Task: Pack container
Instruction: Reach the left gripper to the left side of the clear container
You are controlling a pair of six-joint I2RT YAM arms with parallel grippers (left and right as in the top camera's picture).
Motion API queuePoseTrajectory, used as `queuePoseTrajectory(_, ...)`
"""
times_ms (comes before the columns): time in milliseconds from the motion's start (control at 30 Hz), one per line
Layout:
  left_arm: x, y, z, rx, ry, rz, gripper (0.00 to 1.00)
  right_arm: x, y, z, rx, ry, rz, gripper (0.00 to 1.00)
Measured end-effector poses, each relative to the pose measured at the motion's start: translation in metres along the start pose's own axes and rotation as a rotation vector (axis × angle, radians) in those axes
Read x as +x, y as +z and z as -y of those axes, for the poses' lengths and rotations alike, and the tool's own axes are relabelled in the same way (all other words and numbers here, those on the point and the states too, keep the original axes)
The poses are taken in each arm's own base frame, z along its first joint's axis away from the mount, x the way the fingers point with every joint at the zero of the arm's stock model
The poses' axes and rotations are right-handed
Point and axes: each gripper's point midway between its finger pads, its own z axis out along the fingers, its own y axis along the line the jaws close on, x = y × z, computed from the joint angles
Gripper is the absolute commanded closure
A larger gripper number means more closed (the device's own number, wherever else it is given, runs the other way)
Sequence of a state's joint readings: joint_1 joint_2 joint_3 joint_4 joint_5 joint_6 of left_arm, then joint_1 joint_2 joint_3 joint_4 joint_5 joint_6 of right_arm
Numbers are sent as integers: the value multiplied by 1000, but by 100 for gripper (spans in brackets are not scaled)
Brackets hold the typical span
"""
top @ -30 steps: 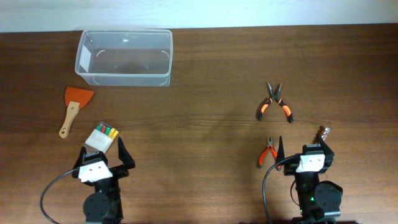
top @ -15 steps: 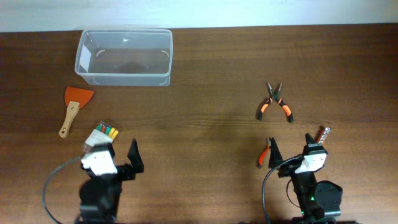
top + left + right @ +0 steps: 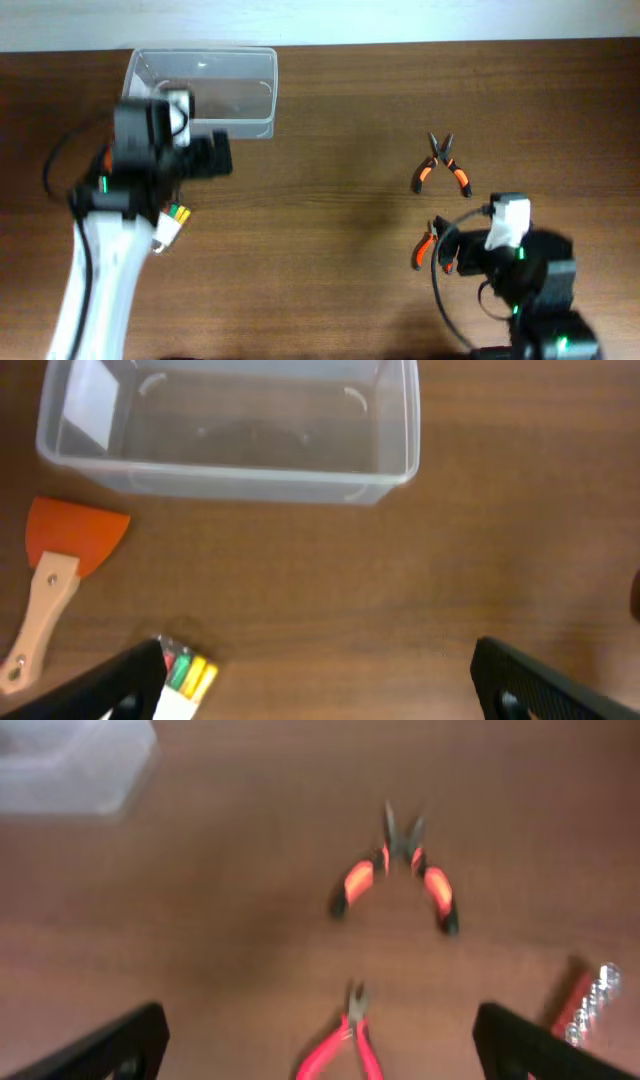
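The container's side facing the pliers (image 3: 273, 95) (image 3: 408, 422) is below my left gripper and outward of its open fingers. The gripper should next move outward, then down into the container, close its fingers, and push that side from within.
The clear plastic container (image 3: 245, 85) stands empty at the table's far left; my left arm covers its near-left part. It fills the top of the left wrist view (image 3: 230, 430). My left gripper (image 3: 212, 157) hovers just in front of it, jaws wide open and empty (image 3: 320, 685). My right gripper (image 3: 445, 250) is raised above the small red pliers (image 3: 427, 246), jaws wide open and empty (image 3: 320, 1045). The red pliers (image 3: 352, 1045) lie between them, below. The orange-handled long-nose pliers (image 3: 443, 166) lie farther out (image 3: 395, 870).
An orange scraper with a wooden handle (image 3: 55, 575) lies left of a pack of coloured markers (image 3: 185, 675), which also shows in the overhead view (image 3: 172, 222). A red holder with silver bits (image 3: 588, 1002) lies at the right. The container's corner (image 3: 70, 765) shows blurred.
My left arm has risen and swung forward from the table's near edge to just in front of the container. My right arm has lifted. Both grippers stay open.
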State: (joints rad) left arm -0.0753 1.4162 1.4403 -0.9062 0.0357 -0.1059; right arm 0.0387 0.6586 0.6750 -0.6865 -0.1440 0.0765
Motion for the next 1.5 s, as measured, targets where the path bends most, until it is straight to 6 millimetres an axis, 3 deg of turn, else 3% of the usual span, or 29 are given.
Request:
queuePoseTrajectory(133, -48, 3, 10, 31, 33, 20, 2, 5, 12, 4, 33, 36, -256, 2)
queuePoseTrajectory(267, -95, -3, 26, 97, 109, 140, 23, 13, 35, 9, 47, 61, -425, 2)
queuePoseTrajectory(300, -105, -3, 29, 109, 133, 169, 33, 20, 44, 10, 49, 69, -477, 1)
queuePoseTrajectory(433, -117, 18, 31, 117, 159, 188, 56, 39, 60, 12, 47, 87, -588, 1)
queuePoseTrajectory(533, -111, 57, 29, 116, 154, 133, 71, 48, 68, 13, 45, 95, -631, 1)
queuePoseTrajectory(633, -100, 100, 26, 114, 147, 72, 76, 48, 69, 13, 44, 95, -629, 1)
queuePoseTrajectory(733, -85, 136, 23, 112, 133, 8, 89, 47, 69, 13, 43, 96, -629, 1)
queuePoseTrajectory(833, -73, 162, 21, 110, 123, -35, 98, 47, 69, 12, 41, 96, -630, 2)
queuePoseTrajectory(1167, -50, 206, 28, 119, 131, -100, 98, 47, 69, 12, 40, 96, -630, 2)
queuePoseTrajectory(1500, -22, 231, 78, 141, 218, -153, 98, 47, 69, 12, 41, 97, -630, 2)
